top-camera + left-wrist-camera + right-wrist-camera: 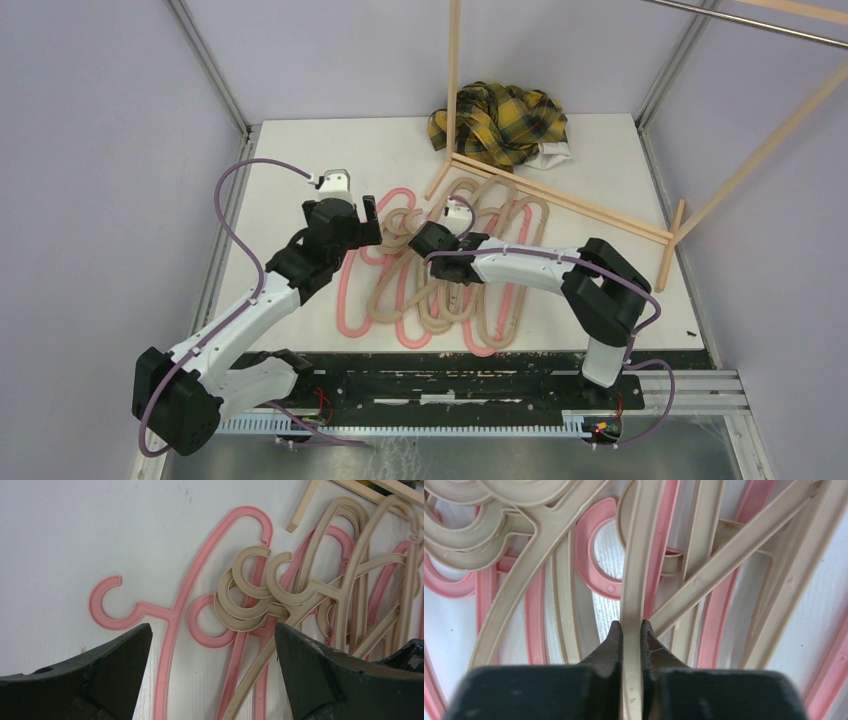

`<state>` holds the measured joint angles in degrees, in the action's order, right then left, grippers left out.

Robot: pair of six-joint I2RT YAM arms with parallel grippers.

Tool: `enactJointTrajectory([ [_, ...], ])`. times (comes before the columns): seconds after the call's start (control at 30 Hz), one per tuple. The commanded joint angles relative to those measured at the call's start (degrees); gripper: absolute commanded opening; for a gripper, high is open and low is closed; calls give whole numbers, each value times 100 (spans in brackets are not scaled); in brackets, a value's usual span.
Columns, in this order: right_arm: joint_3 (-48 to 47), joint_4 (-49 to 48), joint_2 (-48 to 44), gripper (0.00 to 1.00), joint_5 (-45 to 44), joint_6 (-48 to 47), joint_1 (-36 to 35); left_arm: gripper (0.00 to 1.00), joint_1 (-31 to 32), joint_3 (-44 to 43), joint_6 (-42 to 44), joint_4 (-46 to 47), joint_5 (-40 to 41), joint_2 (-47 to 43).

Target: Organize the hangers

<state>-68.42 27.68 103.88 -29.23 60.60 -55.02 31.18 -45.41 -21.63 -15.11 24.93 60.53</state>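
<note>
The tan hanger hooked over the rack's metal rod (pixel 690 8) is let go next, since that rod shows bare. My right gripper lifts outward, toward the right in the top view, to release it.
Several pink and tan hangers (pixel 450 270) lie tangled in a pile at the table's middle. My right gripper (pixel 432 240) is shut on the thin bar of a tan hanger (pixel 634 570), with other tan and pink loops crossing beneath it. My left gripper (pixel 372 232) is open and empty at the pile's left side, its jaws wide apart above a pink hanger (pixel 170 615) and a tan bar (pixel 260 675). A cluster of tan hooks (pixel 255 597) lies just beyond the left jaws.
A light wooden rack frame (pixel 560 200) lies across the pile's far side, its uprights rising at the back and right. A yellow-black plaid cloth (pixel 500 122) sits at the back. The table's left edge (pixel 232 250) is close to the left arm.
</note>
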Motion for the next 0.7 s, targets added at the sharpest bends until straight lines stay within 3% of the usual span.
enactJointTrajectory([
  [0.0,190,467,-283,1,-258,195,-17,99,20,-129,-228,26,3,-151],
  [0.37,685,1206,-2723,1,-857,147,-23,99,23,-172,-296,-35,72,-252],
  [0.67,-276,1318,-3897,1,-2059,-1106,68,99,21,-156,-393,-35,23,-230],
])
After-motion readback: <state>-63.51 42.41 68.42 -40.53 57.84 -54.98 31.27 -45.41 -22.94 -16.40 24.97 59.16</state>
